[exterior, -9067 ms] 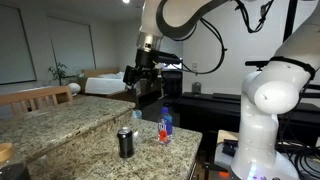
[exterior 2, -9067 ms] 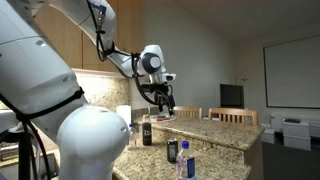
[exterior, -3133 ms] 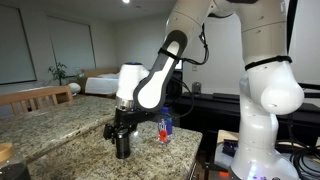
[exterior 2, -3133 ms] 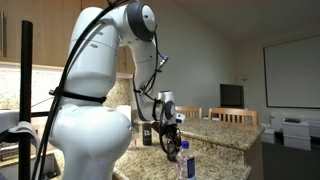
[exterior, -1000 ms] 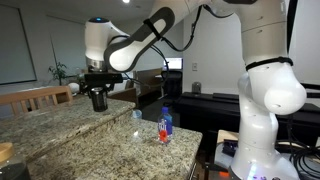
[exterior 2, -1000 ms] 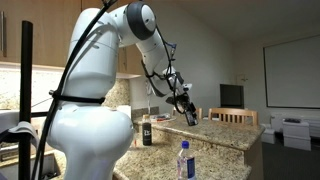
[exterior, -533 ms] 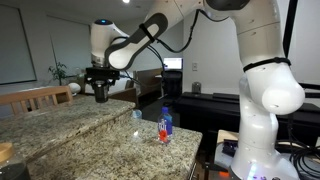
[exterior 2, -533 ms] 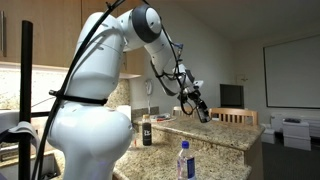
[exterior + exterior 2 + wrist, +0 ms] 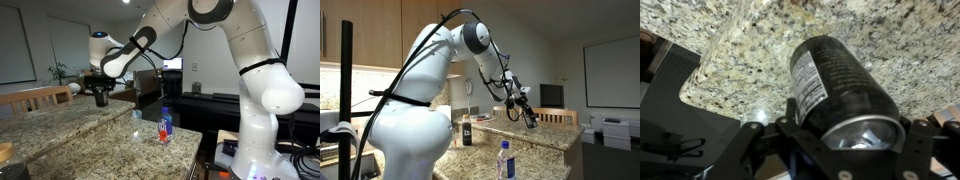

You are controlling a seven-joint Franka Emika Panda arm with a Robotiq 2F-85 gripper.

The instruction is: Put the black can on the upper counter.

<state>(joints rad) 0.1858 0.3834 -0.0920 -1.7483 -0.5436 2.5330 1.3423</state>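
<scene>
My gripper should lower the black can onto the upper counter's granite top (image 9: 814, 29) and let go of it there, because that speckled surface is just below my gripper.
The black can (image 9: 835, 95), dark with a silvery top rim, fills the wrist view, clamped between my gripper's jaws. In both exterior views my gripper (image 9: 100, 93) (image 9: 529, 117) is shut on the can (image 9: 101, 98) (image 9: 530, 120) and holds it tilted just above the upper counter (image 9: 45, 118) (image 9: 555, 130), the raised speckled granite ledge. The wrist view shows granite (image 9: 750, 50) beneath the can. The can's base does not touch the ledge.
A small blue bottle (image 9: 166, 125) (image 9: 503, 160) with a red label stands on the lower granite surface (image 9: 110, 155). A dark bottle (image 9: 467, 131) stands near the wall. Wooden chairs (image 9: 40, 96) (image 9: 558, 117) sit beyond the ledge. The robot's white base (image 9: 248, 162) is close by.
The arm has picked up the can and carried it above the upper ledge, and the gripper is slightly lower than before. The gripper has closed on the can.
</scene>
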